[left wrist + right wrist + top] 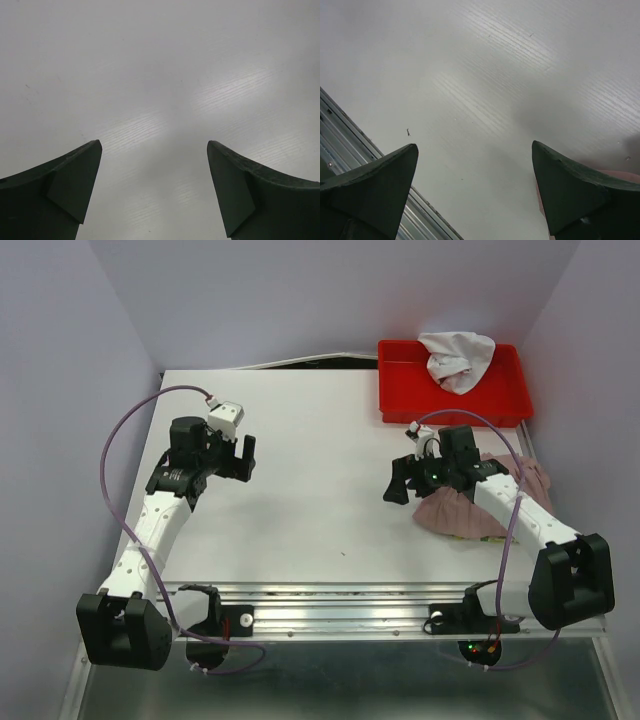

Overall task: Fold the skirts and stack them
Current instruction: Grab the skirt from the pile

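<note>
My right gripper moves outward and to the right in the top view next, then down onto the pale grey-white skirt (455, 358), because it lies crumpled in the tray (400, 390).
The dusty pink skirt (462, 512) lies on the white table at the right, partly under my right arm; a sliver of it shows at the right edge of the right wrist view (627, 175). The pale grey-white skirt (455, 358) sits crumpled in the red tray (400, 390) at the back right. My right gripper (400, 483) is open and empty, just left of the pink skirt, above bare table (475, 145). My left gripper (245, 458) is open and empty over bare table at the left (155, 145).
The table's metal front rail (340, 605) runs along the near edge and shows at the lower left of the right wrist view (350, 145). Walls close in on the left, back and right. A small dark speck (343, 554) lies on the table.
</note>
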